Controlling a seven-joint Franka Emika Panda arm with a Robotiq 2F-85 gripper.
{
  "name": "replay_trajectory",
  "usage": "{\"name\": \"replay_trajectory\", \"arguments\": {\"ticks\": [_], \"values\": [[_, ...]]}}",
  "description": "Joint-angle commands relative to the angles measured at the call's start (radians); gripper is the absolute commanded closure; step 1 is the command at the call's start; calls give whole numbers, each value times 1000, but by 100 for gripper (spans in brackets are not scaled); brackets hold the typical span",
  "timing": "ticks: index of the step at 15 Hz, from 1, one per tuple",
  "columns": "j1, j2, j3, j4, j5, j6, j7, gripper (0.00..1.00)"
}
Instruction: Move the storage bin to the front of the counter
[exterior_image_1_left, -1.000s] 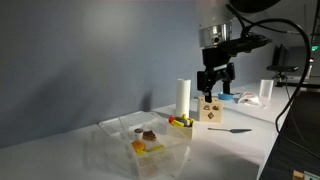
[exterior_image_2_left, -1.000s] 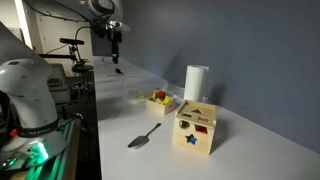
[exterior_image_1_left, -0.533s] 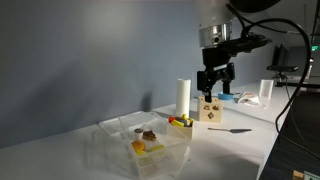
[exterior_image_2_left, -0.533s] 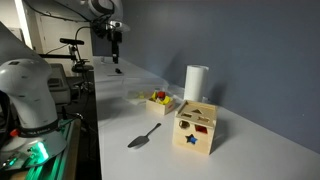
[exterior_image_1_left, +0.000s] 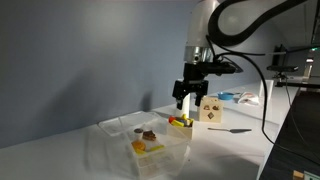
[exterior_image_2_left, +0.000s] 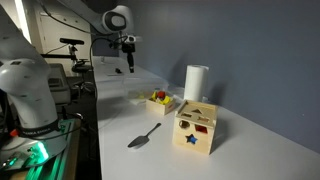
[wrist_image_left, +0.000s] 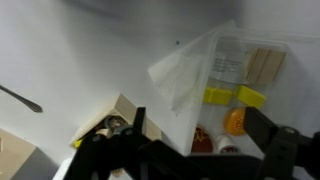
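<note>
My gripper is above the bin's clear upright side (exterior_image_1_left: 169, 128) (wrist_image_left: 203, 88) by the red and yellow toys. It will next lower its wide-open fingers so they go on both sides of the rim of that side.
The storage bin (exterior_image_1_left: 112, 140) is a clear low tub on the white counter (exterior_image_1_left: 250, 142), with small toy pieces inside. In the wrist view the bin (wrist_image_left: 248, 48) lies at the upper right, holding yellow, orange and tan pieces. My gripper (exterior_image_1_left: 190, 95) hangs open and empty above the counter, in front of the white cylinder and apart from the bin. It also shows in an exterior view (exterior_image_2_left: 130, 66) and in the wrist view (wrist_image_left: 200, 140), jaws wide apart.
A white cylinder (exterior_image_2_left: 195, 83) stands near the wall. A wooden shape-sorter box (exterior_image_2_left: 196, 128) and a spoon (exterior_image_2_left: 143, 136) lie beyond it. Red and yellow toys (exterior_image_1_left: 181, 122) sit beside the cylinder. A flat clear panel (wrist_image_left: 185, 72) lies by the bin.
The gripper has moved away from above the wooden box, along the counter towards the cylinder and bin, and lower. The jaws stay open. The bin has not moved.
</note>
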Motion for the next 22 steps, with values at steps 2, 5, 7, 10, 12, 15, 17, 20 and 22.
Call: {"name": "replay_trajectory", "arguments": {"ticks": [2, 5, 7, 10, 12, 15, 17, 20, 22], "values": [[35, 196, -56, 37, 39, 194, -117, 0], [32, 301, -60, 69, -3, 239, -88, 0], [42, 358, -70, 92, 9, 245, -83, 8], [61, 415, -82, 119, 2, 255, -52, 43], [72, 432, -92, 131, -30, 263, -13, 56], [88, 436, -109, 151, -38, 253, 31, 78], [95, 426, -116, 162, -53, 231, 72, 90], [102, 417, -120, 173, -55, 207, 113, 100], [107, 411, -119, 184, -40, 183, 133, 99]]}}
